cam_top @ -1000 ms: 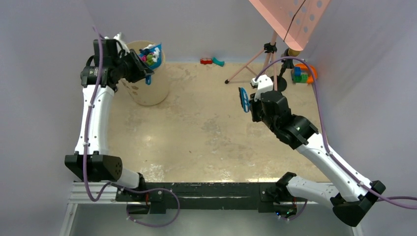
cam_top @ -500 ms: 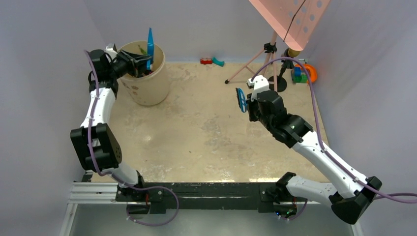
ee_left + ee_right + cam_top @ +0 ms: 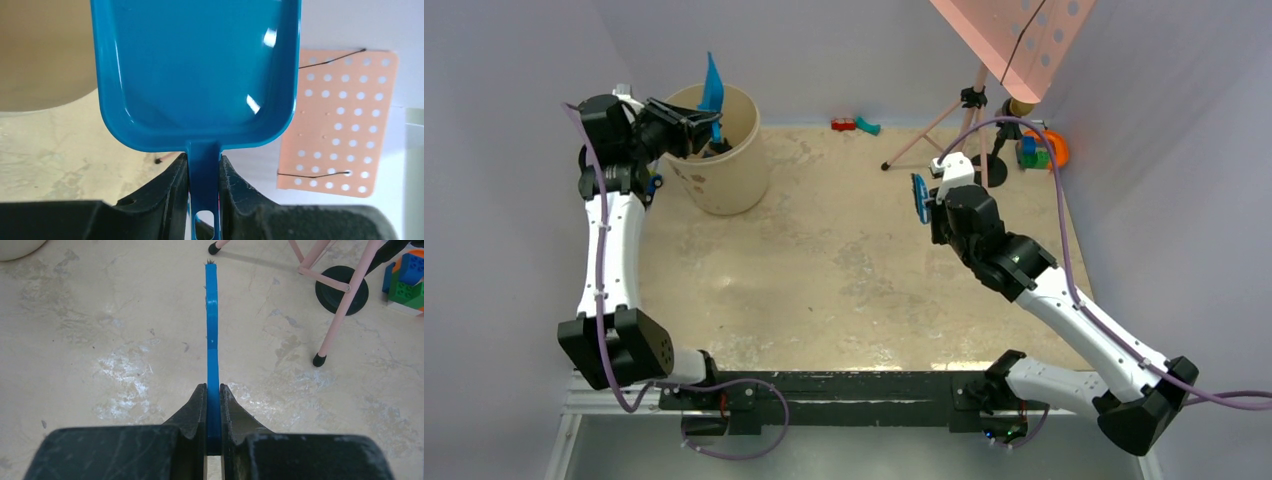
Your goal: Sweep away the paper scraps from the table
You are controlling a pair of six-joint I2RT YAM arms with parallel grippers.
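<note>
The empty dustpan swings back from the bin [image 3: 724,165] in my left gripper next. The pan then comes down onto the bare tabletop toward the brush, and its handle is released.
My left gripper [image 3: 686,128] is shut on the handle of the blue dustpan [image 3: 713,85], which stands tipped up over the beige bin [image 3: 724,165] at the back left. In the left wrist view my left gripper [image 3: 203,180] grips the handle, and the dustpan [image 3: 200,75] is empty. My right gripper [image 3: 936,205] is shut on a blue brush [image 3: 919,198] held above the table [image 3: 844,270] right of centre. In the right wrist view my right gripper [image 3: 212,405] holds the brush [image 3: 212,325] edge-on. No paper scraps show on the table or in the pan.
A pink tripod stand [image 3: 964,115] with a black foot disc [image 3: 341,290] stands at the back right, under a pink perforated board [image 3: 1024,40]. Red and teal blocks [image 3: 854,125] lie by the back wall. Toy blocks and an orange toy [image 3: 1039,150] sit at the far right.
The dustpan held coloured scraps over the bin a second ago; my left arm tipped it upright into the bin, and the pan is now empty. My right gripper shifted slightly.
</note>
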